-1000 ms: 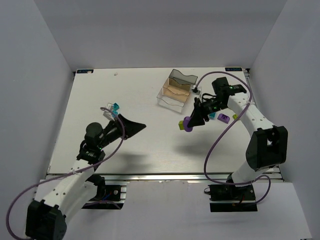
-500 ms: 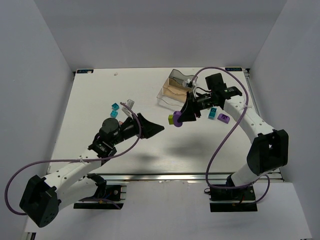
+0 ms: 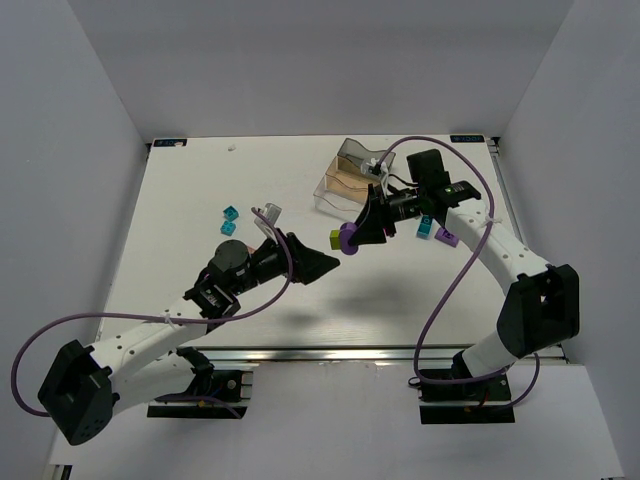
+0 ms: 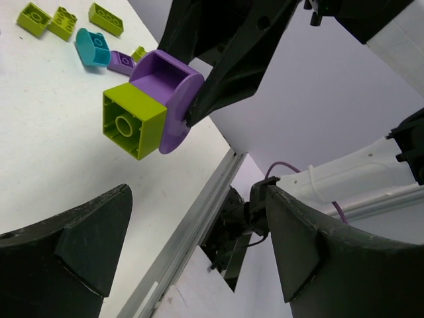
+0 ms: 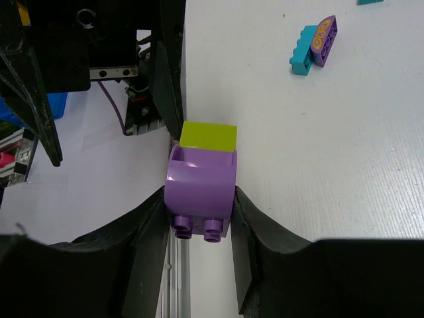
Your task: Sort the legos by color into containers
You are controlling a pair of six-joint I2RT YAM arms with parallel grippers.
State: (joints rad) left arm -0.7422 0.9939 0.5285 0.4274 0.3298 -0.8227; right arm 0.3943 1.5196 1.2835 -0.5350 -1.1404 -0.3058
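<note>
Once my left gripper has pulled the green lego off, I should carry the purple lego in my right gripper outward, tips down over the container's clear near section [image 3: 338, 202], and release it there, since that section stands empty.
My right gripper [image 3: 353, 236] is shut on a purple lego [image 3: 347, 238] with a lime green lego [image 3: 336, 239] stuck to its end, held above the table in front of the clear three-part container [image 3: 335, 191]. In the right wrist view my right gripper [image 5: 201, 213] pinches the purple lego [image 5: 201, 189] by its sides, with the lime lego [image 5: 209, 138] beyond it. My left gripper [image 3: 322, 264] is open and empty, pointing at the pair from the lower left. In the left wrist view the purple lego [image 4: 169, 89] and lime lego [image 4: 132, 120] hang above my open left gripper [image 4: 199, 245].
Two teal legos lie at mid-left. A teal lego [image 3: 427, 228] and a purple lego [image 3: 447, 237] lie under the right arm. Several loose lime legos [image 4: 63, 22], a teal one [image 4: 93, 46] and a purple one [image 4: 122, 62] show in the left wrist view.
My left gripper swung right toward the table's middle. My right gripper carried the purple and lime pair left and slightly back, toward the left gripper.
</note>
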